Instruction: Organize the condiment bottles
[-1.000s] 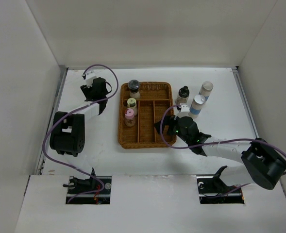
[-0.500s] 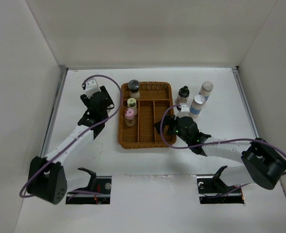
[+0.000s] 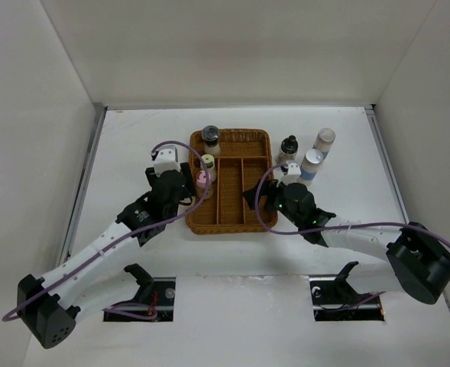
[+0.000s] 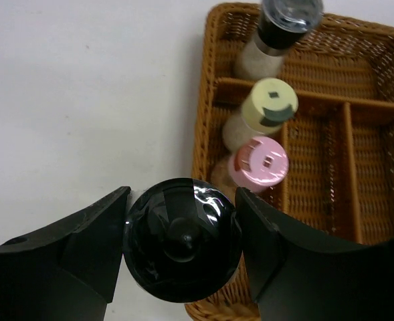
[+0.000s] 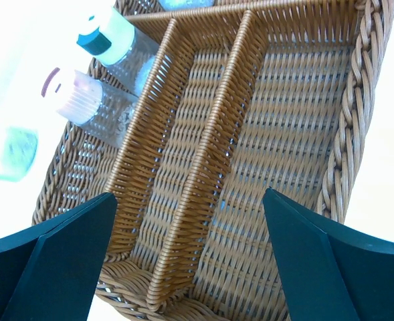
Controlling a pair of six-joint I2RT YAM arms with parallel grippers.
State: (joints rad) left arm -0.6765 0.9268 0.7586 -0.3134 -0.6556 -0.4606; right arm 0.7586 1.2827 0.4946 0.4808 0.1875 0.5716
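I need to move my left gripper over the tray section's empty near end point(image 3: 202, 218) point(image 4: 240, 289) next, then go down and release. That end is below the gripper and to its right in the top view.
My left gripper point(image 3: 182, 196) is shut on a black-capped bottle point(image 4: 182, 239) and holds it at the left rim of the brown wicker tray point(image 3: 264, 141), just near of the pink-capped bottle point(image 3: 203, 179). The tray's left side holds a black-capped jar point(image 3: 210, 138), a pale-yellow-capped bottle point(image 3: 207, 162) and the pink-capped one. The left wrist view shows them too: black-capped jar point(image 4: 280, 27), yellow cap point(image 4: 271, 103), pink cap point(image 4: 258, 164). My right gripper point(image 3: 259, 197) is open and empty over the tray's right compartment point(image 5: 297, 134).
To the right of the tray stand a small black-capped bottle point(image 3: 288, 147) and two taller blue-labelled bottles point(image 3: 325, 141) point(image 3: 311, 164). The table's side walls rise at left and right. The tray's dividers point(image 5: 203, 154) run lengthwise below my right gripper.
My left arm has risen and moved a little to the right and front, to the tray's left edge, carrying the black-capped bottle. The right arm has barely moved.
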